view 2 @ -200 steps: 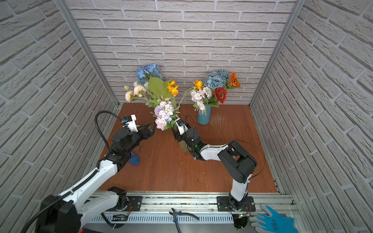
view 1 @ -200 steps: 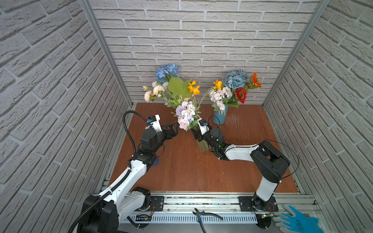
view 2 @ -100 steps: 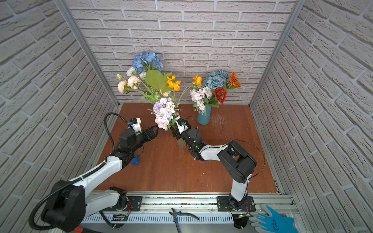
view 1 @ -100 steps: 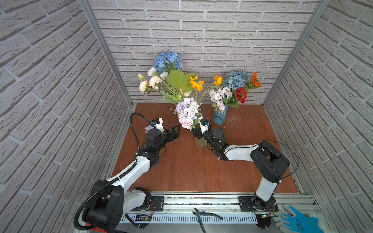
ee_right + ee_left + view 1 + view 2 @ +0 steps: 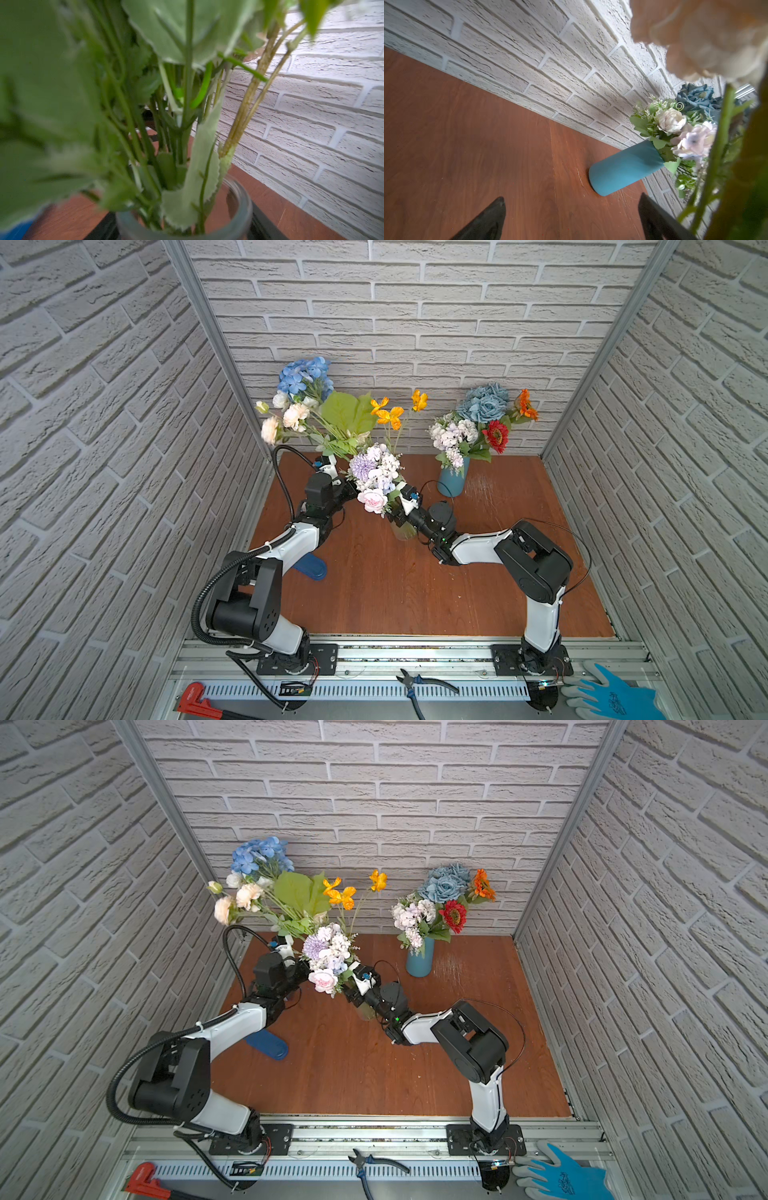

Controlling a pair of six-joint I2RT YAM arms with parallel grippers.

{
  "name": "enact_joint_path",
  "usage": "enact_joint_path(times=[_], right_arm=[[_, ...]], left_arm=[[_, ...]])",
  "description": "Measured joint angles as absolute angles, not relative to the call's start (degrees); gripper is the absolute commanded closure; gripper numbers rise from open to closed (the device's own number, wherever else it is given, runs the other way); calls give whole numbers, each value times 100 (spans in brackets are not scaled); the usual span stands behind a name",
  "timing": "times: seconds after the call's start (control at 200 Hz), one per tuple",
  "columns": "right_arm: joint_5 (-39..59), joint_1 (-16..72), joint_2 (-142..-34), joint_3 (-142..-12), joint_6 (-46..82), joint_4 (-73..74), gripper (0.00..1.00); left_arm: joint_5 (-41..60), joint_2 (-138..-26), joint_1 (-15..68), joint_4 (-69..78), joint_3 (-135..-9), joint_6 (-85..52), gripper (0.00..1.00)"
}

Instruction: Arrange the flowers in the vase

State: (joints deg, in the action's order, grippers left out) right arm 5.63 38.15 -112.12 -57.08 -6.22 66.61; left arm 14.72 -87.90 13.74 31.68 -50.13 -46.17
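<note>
The vase holds the flower stems. My right gripper will next move outward toward bare tabletop (image 5: 417, 467) (image 5: 262, 196) before the back wall and let go of the vase.
A clear glass vase (image 5: 402, 531) (image 5: 365, 1011) is held tilted above the mid-table with my right gripper (image 5: 395, 516) (image 5: 351, 995) shut on it. In the right wrist view its rim (image 5: 239, 216) sits between the dark fingers of the gripper (image 5: 182, 228), packed with green stems (image 5: 187, 124). The flowers (image 5: 374, 477) (image 5: 328, 952) fan up and left: lilac-white clusters, cream roses, orange blooms and a blue hydrangea (image 5: 305, 375). My left gripper (image 5: 351, 489) (image 5: 305, 974) (image 5: 572, 197) is open beside the stems with nothing between its fingers. A cream bloom (image 5: 706, 37) hangs close over its camera.
A blue vase (image 5: 453, 481) (image 5: 419, 962) (image 5: 623, 168) with dusty-blue, red and orange blooms stands by the back wall. A flat blue object (image 5: 309, 566) lies under the left arm. Pliers (image 5: 419, 684), a red wrench (image 5: 195, 699) and a blue glove (image 5: 611, 695) lie on the front rail.
The bunch in the glass vase has swung up and leftward. My left arm has folded its elbow back, its open gripper staying by the stems. The right gripper keeps its hold.
</note>
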Motion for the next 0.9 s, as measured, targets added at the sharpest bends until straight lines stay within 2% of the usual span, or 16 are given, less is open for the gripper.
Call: enact_joint_path(times=[0.43,0.9], right_arm=[[915,3540,-12431,-7181,-685,6958,94],[886,3236,-13620,-8556,-615,7094,94]], left_arm=[[1898,-9404,1337,3291,-5621,-4609,2],[2126,-10169,1302,3037,-6595,-4534,2]])
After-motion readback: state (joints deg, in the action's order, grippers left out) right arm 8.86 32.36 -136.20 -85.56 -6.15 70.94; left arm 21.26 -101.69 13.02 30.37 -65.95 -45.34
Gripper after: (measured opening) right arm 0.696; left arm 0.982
